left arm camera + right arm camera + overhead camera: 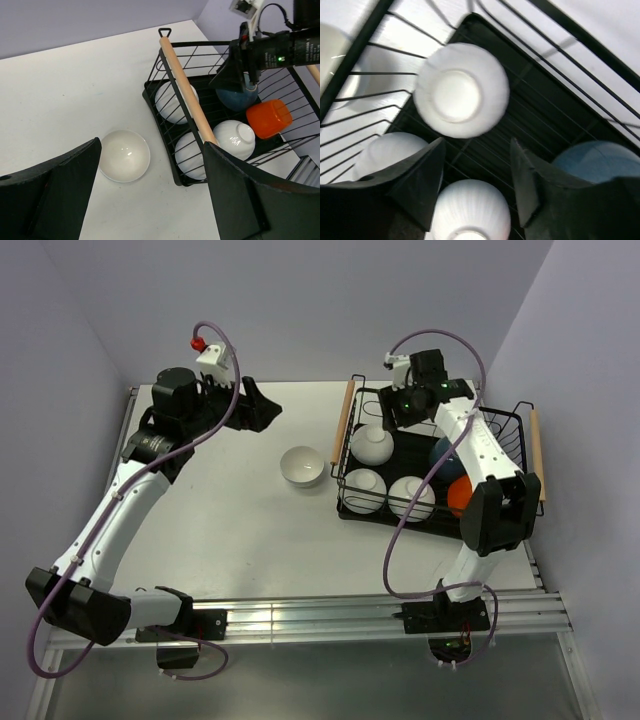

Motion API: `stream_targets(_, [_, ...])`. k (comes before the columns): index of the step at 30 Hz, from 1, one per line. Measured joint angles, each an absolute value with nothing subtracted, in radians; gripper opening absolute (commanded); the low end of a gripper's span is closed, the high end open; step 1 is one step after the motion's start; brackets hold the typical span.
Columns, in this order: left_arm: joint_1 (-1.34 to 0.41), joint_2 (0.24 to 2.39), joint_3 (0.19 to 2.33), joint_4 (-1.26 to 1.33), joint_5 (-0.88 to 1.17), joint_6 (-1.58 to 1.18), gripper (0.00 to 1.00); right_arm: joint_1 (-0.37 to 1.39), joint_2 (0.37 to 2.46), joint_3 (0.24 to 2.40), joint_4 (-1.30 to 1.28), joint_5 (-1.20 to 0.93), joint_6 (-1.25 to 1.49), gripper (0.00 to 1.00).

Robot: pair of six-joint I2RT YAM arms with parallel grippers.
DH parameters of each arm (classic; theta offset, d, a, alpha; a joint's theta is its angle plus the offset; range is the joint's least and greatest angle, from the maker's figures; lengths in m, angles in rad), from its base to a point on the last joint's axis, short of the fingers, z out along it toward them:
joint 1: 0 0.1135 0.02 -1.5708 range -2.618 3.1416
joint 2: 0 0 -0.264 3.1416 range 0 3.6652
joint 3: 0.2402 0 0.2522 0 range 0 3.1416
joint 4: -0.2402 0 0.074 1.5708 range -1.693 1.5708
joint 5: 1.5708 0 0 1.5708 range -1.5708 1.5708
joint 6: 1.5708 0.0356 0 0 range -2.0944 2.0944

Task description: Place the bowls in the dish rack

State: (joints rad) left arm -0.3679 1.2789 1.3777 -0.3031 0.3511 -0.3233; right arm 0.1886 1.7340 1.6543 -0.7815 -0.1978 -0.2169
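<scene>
Next, my left gripper lowers onto the white bowl's rim (282,466) facing away from the rack (347,410). The bowl stands upright on the tabletop below the open fingers.
One white bowl (302,466) (124,155) stands upright on the table, just left of the dish rack (347,410) (182,90) (555,115). Inside the rack are three white bowls (372,444) (363,490) (411,498), a dark blue bowl (443,453) (237,97) and an orange bowl (458,495) (268,118). My right gripper (395,415) (477,145) hovers open over the rack's far left part, nothing between its fingers; a white bowl (461,90) below shows its foot ring. My left gripper (258,405) (152,146) is open, high at the table's back left, holding nothing.
The rack has light wooden handles at both ends (534,445). Purple walls close in the table at the back and both sides. A metal rail (320,615) runs along the near edge by the arm bases.
</scene>
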Motion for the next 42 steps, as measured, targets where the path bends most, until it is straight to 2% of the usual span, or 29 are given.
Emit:
stream_targets(10, [-0.362, 1.336, 1.313, -0.293, 0.282, -0.328, 0.83, 0.122, 1.752, 1.647, -0.823, -0.147, -0.169, 0.53])
stream_targets(17, [-0.362, 1.441, 1.231, -0.270, 0.279, -0.337, 0.82, 0.133, 1.847, 1.643, -0.823, -0.075, -0.165, 0.52])
stream_targets(26, [-0.362, 1.586, 1.225, -0.201, 0.283, -0.380, 0.83, 0.167, 1.938, 1.643, -0.826, -0.023, -0.156, 0.52])
stream_targets(36, [-0.362, 1.736, 1.225, -0.174, 0.282, -0.416, 0.80, 0.167, 1.933, 1.641, -0.828, -0.018, -0.159, 0.54])
stream_targets(42, [-0.362, 1.797, 1.227, -0.152, 0.279, -0.434, 0.79, 0.167, 1.854, 1.615, -0.831, 0.030, -0.180, 0.54])
